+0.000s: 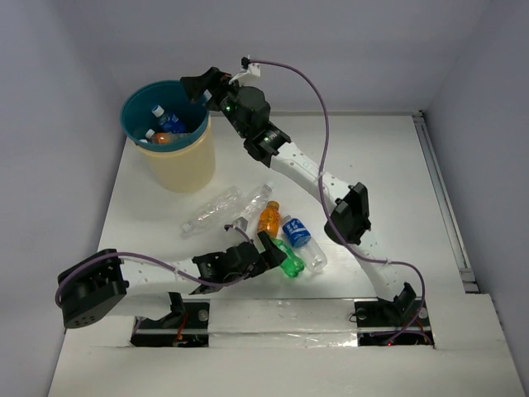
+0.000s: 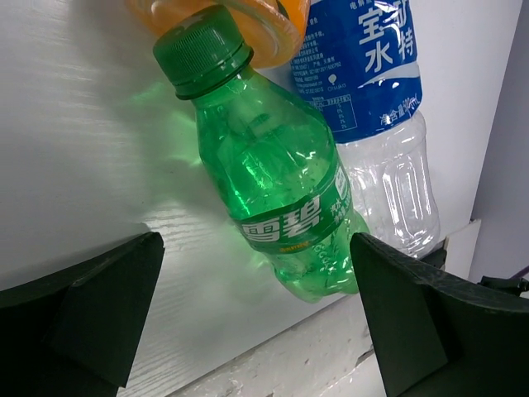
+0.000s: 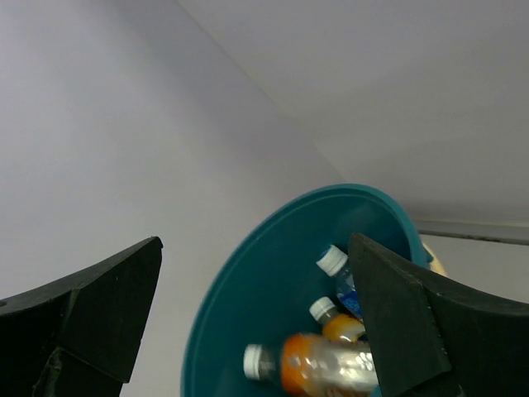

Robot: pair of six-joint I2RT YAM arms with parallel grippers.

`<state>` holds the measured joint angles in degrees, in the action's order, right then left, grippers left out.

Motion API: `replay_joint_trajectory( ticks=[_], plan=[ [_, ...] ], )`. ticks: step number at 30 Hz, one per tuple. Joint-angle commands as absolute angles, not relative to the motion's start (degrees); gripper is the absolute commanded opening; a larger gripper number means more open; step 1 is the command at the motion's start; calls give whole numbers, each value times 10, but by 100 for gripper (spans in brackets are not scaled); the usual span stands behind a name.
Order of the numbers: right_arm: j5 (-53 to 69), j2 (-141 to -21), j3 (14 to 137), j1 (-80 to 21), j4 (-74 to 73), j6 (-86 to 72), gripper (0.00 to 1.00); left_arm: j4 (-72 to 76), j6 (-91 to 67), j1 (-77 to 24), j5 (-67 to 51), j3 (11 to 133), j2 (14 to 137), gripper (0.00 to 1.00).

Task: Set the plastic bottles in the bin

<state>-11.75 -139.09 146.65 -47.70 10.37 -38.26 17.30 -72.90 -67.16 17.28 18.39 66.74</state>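
Note:
The left gripper slides outward toward the green bottle's cap next, since its open fingers straddle only the bottle's base. It then closes on the bottle's body above the label [image 1: 283,247] [image 2: 269,174].
The bin [image 1: 178,165] stands at the back left, cream outside with a teal rim. My right gripper [image 1: 201,89] hangs open over its right rim. The right wrist view looks down between the open gripper [image 3: 254,248] into the bin [image 3: 248,306]. An orange bottle [image 3: 322,364] shows there blurred, beside two white-capped bottles [image 3: 332,261]. My left gripper [image 1: 277,252] is open low on the table. In the left wrist view the gripper [image 2: 256,248] straddles the base of the lying green bottle [image 2: 277,174]. An orange bottle [image 2: 248,21] and a blue-labelled bottle [image 2: 372,91] lie against it.
Two clear bottles [image 1: 211,211] [image 1: 256,201] lie on the table between the bin and the cluster of the orange bottle [image 1: 269,217], blue-labelled bottle [image 1: 302,240] and green bottle [image 1: 291,263]. White walls close in at back and sides. The table's near edge [image 2: 273,364] runs just below the green bottle.

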Motion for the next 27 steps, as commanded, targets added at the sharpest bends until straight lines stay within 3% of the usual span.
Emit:
replay_joint_trajectory(
  ticks=[1,5,8,9,11,12,14,17,22,27],
  plan=[
    [-102,-1335,1450,-478,105,-335,100,146,-737,-675,198,209,674,99],
    [-102,-1236,1301,-478,153,-311,98,141,-738,-675,207,219,670,99],
    [-101,-1124,1134,-478,194,-273,87,128,-738,-675,216,228,666,99],
    [-108,-1056,1032,-478,222,-266,77,121,-740,-675,227,234,667,99],
    [-116,-987,930,-478,246,-250,67,116,-747,-675,238,234,671,99],
    [-120,-955,886,-478,258,-244,55,119,-748,-675,243,236,673,99],
    [-119,-870,790,-478,244,-239,48,120,-751,-675,247,240,688,99],
    [-123,-781,712,-478,165,-241,47,123,-750,-675,250,256,710,99],
    [-123,-670,604,-478,68,-267,63,124,-744,-675,259,275,744,99],
    [-113,-559,491,-478,8,-288,67,121,-746,-675,271,284,766,99]
  ],
)
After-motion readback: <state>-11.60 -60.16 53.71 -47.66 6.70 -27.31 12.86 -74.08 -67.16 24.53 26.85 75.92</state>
